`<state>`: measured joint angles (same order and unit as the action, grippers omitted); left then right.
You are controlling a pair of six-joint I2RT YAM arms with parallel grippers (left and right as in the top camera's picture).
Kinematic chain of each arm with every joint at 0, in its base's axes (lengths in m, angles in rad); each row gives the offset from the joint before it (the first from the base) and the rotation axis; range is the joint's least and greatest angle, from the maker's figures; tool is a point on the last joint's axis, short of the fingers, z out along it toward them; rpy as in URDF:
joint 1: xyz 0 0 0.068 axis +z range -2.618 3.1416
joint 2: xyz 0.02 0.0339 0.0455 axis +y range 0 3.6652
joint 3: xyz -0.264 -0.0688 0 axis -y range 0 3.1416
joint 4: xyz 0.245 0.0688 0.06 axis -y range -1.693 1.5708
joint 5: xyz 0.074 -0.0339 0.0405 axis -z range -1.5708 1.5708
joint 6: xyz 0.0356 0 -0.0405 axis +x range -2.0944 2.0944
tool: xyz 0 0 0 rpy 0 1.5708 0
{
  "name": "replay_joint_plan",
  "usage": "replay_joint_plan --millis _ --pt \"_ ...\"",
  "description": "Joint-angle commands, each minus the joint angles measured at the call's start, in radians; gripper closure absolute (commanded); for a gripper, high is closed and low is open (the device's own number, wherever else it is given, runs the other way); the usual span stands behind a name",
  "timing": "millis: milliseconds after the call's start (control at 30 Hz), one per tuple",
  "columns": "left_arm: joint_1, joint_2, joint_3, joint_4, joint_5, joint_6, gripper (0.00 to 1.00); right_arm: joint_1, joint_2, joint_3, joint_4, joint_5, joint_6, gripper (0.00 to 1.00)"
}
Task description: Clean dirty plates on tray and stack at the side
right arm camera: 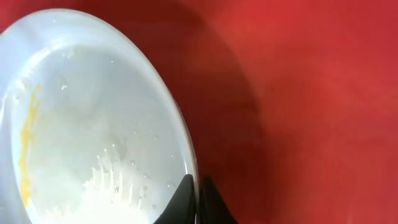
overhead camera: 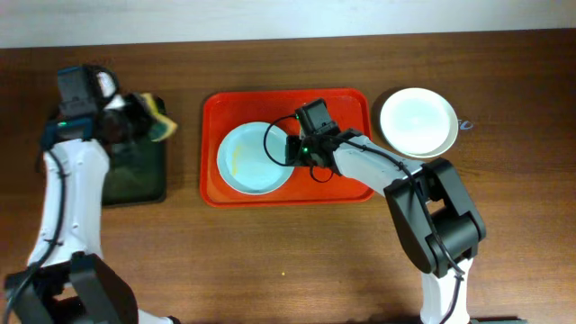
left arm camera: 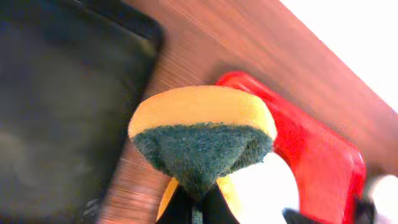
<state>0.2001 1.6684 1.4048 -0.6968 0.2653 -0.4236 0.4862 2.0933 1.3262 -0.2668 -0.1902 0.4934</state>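
My left gripper will next lower the sponge (left arm camera: 202,134) onto the plate and wipe, because the plate has a yellowish smear. Then it will carry the sponge over the black tray (left arm camera: 62,118) and down to let go.
A pale mint-blue plate (overhead camera: 254,157) with a yellowish smear lies in the red-orange tray (overhead camera: 346,108). My right gripper (overhead camera: 292,147) is shut on the plate's right rim (right arm camera: 186,155), one finger inside the rim and one outside. Another plate (overhead camera: 417,121) sits on the table right of the tray. My left gripper (overhead camera: 144,117) is shut on a yellow and green sponge (left arm camera: 202,134) and holds it over the gap between the black tray and the red-orange tray. A third plate is not in view.
A smaller black tray (overhead camera: 135,171) lies at the left, below the left gripper; it also shows in the left wrist view (left arm camera: 56,93). The right arm reaches across the red-orange tray from the lower right.
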Motion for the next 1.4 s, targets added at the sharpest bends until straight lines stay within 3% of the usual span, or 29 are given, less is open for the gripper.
replay_joint_plan --millis 0,167,233,367,567,633,667,733,833,933,967,1200,1267,1367 --pt "-0.158 0.006 -0.055 0.0 0.04 0.058 1.0 0.01 0.04 -0.009 -0.01 -0.05 -0.052 0.96" --pt "-0.383 0.062 -0.1 0.061 -0.104 0.057 1.0 0.01 0.04 -0.006 -0.016 -0.066 -0.072 0.96" --pt "-0.405 0.127 -0.1 0.079 -0.106 0.048 1.0 -0.011 0.04 -0.006 -0.021 -0.061 -0.004 0.96" --pt "-0.405 0.261 -0.1 0.117 -0.097 0.032 1.0 -0.042 0.04 -0.006 -0.035 -0.064 -0.002 0.96" --pt "-0.433 0.32 -0.1 0.125 -0.063 0.021 1.0 -0.043 0.04 -0.006 -0.036 -0.064 -0.002 0.96" --pt "-0.433 0.319 -0.1 0.108 -0.205 0.021 1.0 -0.043 0.04 -0.006 -0.039 -0.063 -0.002 0.96" --pt "-0.429 0.317 -0.093 0.069 -0.342 0.021 1.0 -0.043 0.04 -0.006 -0.047 -0.061 -0.002 0.96" --pt "-0.41 0.311 -0.021 -0.046 -0.477 0.021 1.0 -0.043 0.04 -0.006 -0.048 -0.06 -0.002 0.96" --pt "-0.4 0.293 0.092 -0.144 -0.416 0.021 1.0 -0.043 0.04 -0.006 -0.046 -0.061 -0.002 0.96" --pt "-0.406 0.297 0.119 -0.15 -0.097 0.021 1.0 -0.043 0.04 -0.006 -0.046 -0.061 -0.002 0.96" --pt "-0.41 0.303 0.115 -0.15 -0.065 0.021 1.0 -0.043 0.04 -0.006 -0.046 -0.061 -0.002 0.96" --pt "-0.453 0.407 0.066 -0.113 -0.078 0.021 1.0 -0.043 0.04 -0.006 -0.047 -0.061 -0.002 0.96" --pt "-0.453 0.454 0.066 -0.109 -0.15 0.021 1.0 -0.043 0.04 -0.006 -0.047 -0.061 -0.002 0.96" --pt "-0.444 0.456 0.08 -0.182 -0.451 0.021 1.0 -0.043 0.04 -0.006 -0.051 -0.061 -0.002 0.96"
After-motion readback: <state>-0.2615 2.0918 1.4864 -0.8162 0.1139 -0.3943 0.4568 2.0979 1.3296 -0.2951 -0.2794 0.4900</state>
